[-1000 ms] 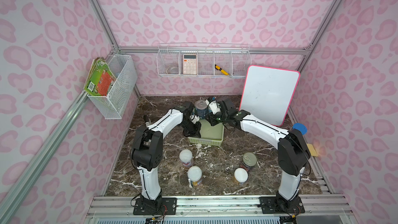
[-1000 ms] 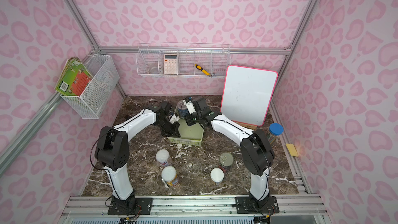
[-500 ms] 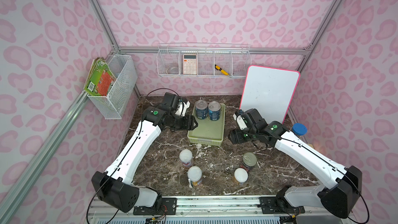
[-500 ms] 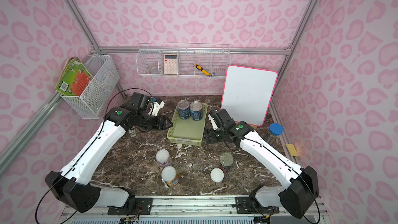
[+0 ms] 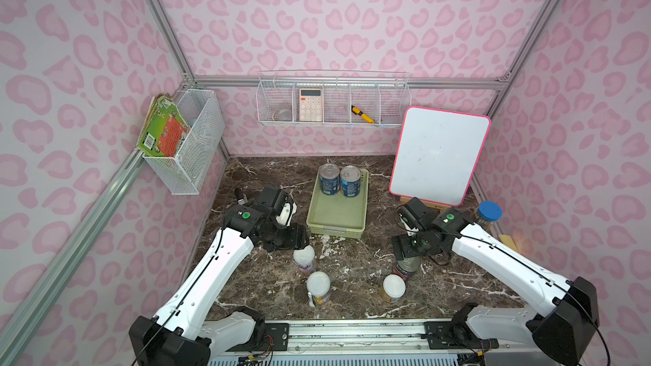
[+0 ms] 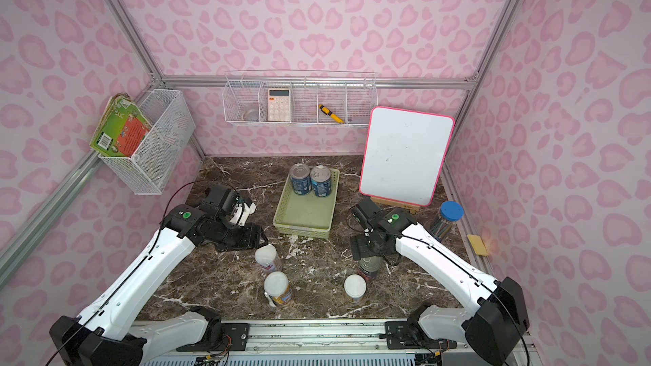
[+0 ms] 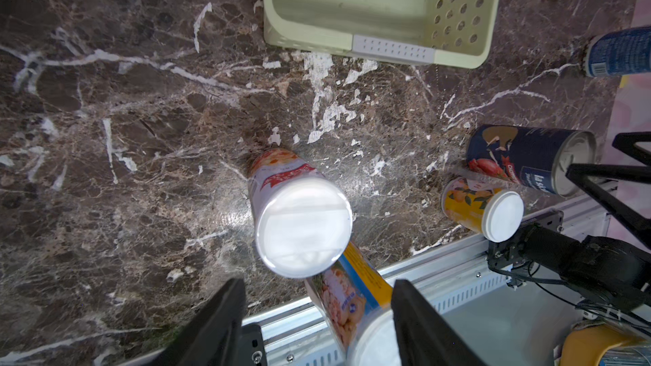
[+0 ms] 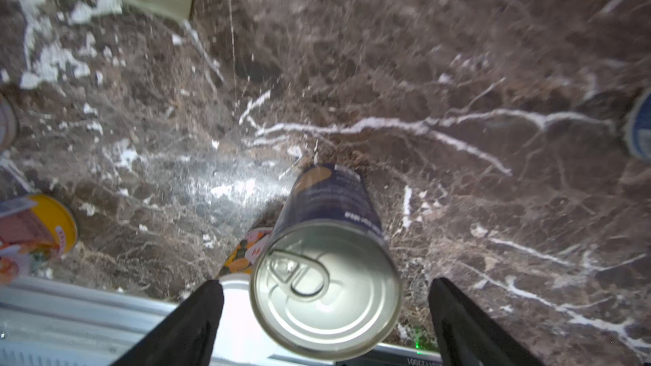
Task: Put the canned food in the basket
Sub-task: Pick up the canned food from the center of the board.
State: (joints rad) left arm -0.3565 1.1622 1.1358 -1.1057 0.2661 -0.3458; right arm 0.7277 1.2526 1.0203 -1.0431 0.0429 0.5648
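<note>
My right gripper will move down next over the dark can's silver top [image 5: 409, 265] [image 8: 327, 291], which is already between the spread fingers, and then it will close around the can's body.
The light-green basket [image 5: 336, 214] lies mid-table, and two blue-labelled cans [image 5: 329, 179] [image 5: 349, 181] stand at its far end. Nearer the front stand three white-lidded cans [image 5: 304, 258] [image 5: 318, 288] [image 5: 394, 287] and a dark can with a silver pull-tab top [image 5: 407, 269]. My left gripper [image 5: 296, 237] hangs open just above and behind the nearest white-lidded can [image 7: 303, 220], touching nothing. My right gripper [image 5: 405, 249] is open over the dark can [image 8: 326, 286], whose top lies between the spread fingers with a gap on each side.
A pink-framed whiteboard [image 5: 438, 160] leans at the back right. A clear tube with a blue cap [image 5: 489, 214] stands beside the right arm. White wire baskets hang on the back wall [image 5: 333, 103] and left wall [image 5: 185, 142]. A metal rail [image 5: 352, 332] runs along the front edge.
Both grippers let go of the two blue cans at the basket's far end and opened. Both arms pulled back toward the front, now over the standing cans.
</note>
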